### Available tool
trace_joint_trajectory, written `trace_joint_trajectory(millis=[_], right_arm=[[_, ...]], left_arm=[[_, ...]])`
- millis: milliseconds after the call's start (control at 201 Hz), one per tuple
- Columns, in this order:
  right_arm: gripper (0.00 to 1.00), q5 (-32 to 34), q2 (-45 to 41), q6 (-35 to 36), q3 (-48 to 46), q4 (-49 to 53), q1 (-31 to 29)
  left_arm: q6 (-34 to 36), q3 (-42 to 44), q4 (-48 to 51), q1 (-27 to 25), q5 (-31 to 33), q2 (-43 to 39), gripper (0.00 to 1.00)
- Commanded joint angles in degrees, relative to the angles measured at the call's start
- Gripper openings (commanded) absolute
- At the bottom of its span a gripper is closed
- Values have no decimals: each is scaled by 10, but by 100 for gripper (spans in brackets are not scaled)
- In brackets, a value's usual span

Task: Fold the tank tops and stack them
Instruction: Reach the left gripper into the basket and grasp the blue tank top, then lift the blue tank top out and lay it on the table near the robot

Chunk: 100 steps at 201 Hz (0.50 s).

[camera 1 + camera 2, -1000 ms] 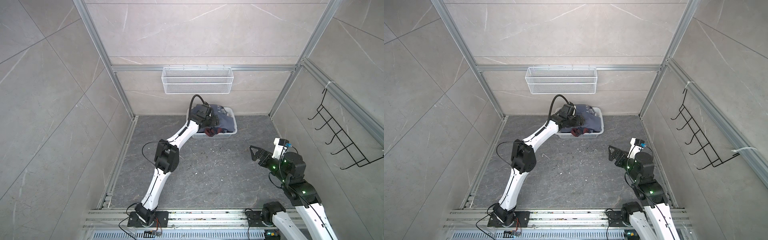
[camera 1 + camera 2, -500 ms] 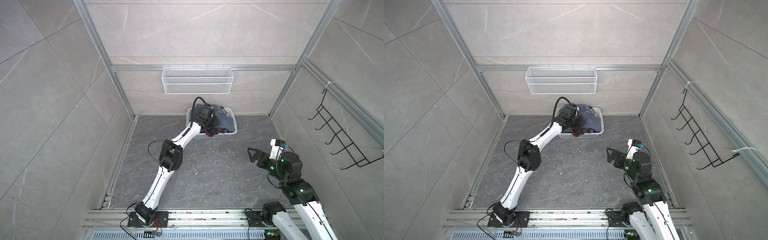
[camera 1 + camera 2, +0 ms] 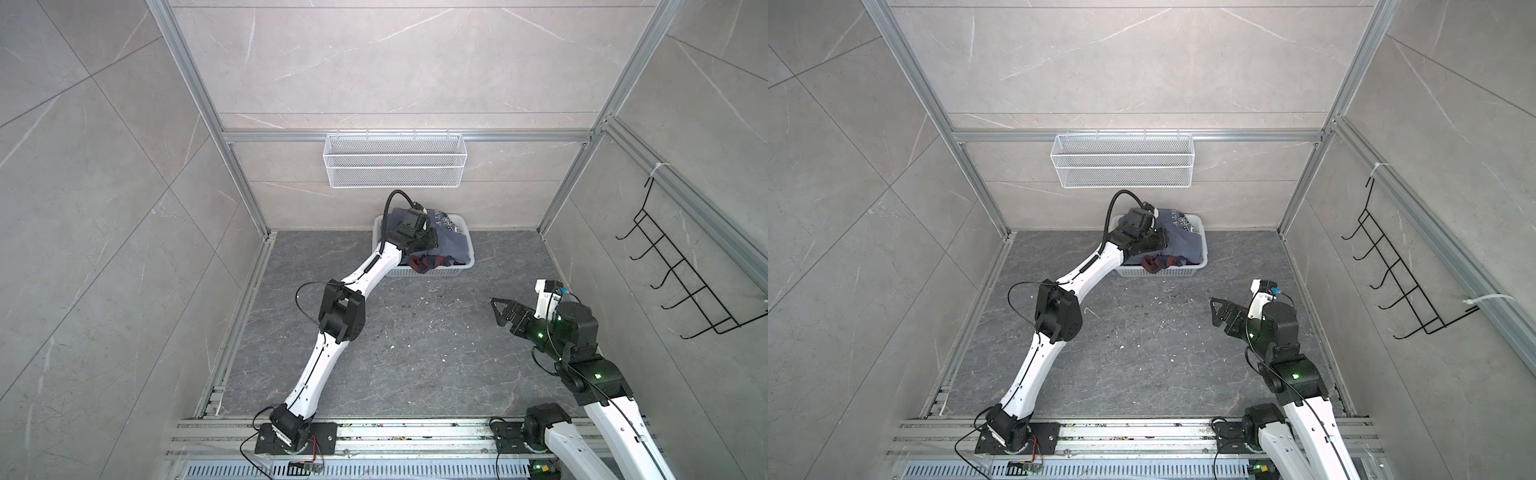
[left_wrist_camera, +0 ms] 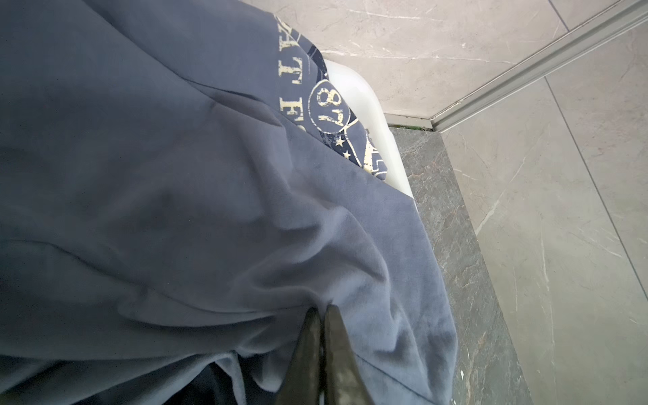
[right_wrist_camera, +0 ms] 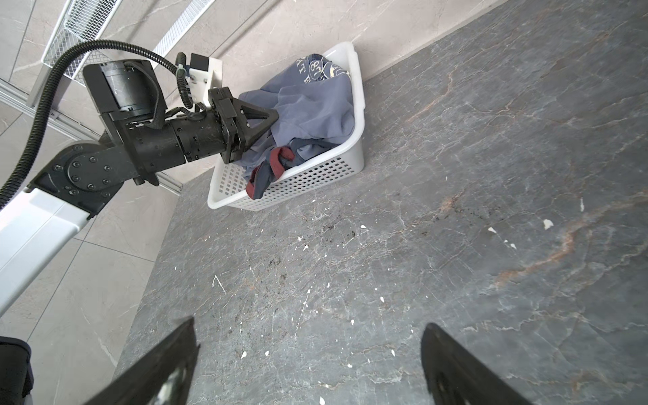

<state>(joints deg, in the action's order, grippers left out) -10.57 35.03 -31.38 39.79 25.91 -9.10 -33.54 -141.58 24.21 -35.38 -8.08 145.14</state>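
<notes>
My left gripper moves up out of the basket (image 3: 432, 272) next, draws back and releases the slate-blue tank top's fold over the bare floor, that open space back of the gripper.
The slate-blue tank top (image 3: 452, 243) (image 3: 1185, 241) with white lettering lies crumpled in the white basket (image 3: 432, 272) at the back wall. Under it, the dark navy tank top with maroon trim (image 3: 419, 264) (image 5: 270, 171) hangs over the basket's near rim. My left gripper (image 4: 323, 308) (image 5: 275, 114) reaches into the basket and is shut on a fold of the slate-blue tank top (image 4: 210, 210). My right gripper (image 3: 496, 312) (image 5: 308, 322) hovers open over the bare floor at the right, with nothing between its fingers.
A white wire shelf (image 3: 395, 166) hangs on the back wall above the basket. A black hook rack (image 3: 681, 282) is on the right wall. Small white flecks dot the dark stone floor (image 3: 415, 353). Aluminium rails run along the wall edges.
My left gripper has closed on the slate-blue cloth, and its arm has stretched further toward the basket. The right gripper has shifted slightly and stays open.
</notes>
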Motion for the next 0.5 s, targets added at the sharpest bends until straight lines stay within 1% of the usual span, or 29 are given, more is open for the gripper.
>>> trace_joint_trajectory(millis=[0,204,264,309,383,493], right_arm=[[99,-4,-4,-5,2,6,-3],[99,-3,-7,-6,9,12,-3],[99,-4,-8,-6,10,12,-2],[99,-3,-7,-7,10,12,-3],[99,-2,-5,-7,9,9,-3],[99,-4,9,-7,17,3,-3]], left_arm=[[12,-48,-4,-2,3,-8,0],[45,-88,3,-1,36,-82,0],[58,-89,0,-2,42,-110,0],[66,-81,-12,-4,38,-153,0],[98,-69,-39,-18,31,-205,0],[156,-94,-43,-44,43,-268,0]])
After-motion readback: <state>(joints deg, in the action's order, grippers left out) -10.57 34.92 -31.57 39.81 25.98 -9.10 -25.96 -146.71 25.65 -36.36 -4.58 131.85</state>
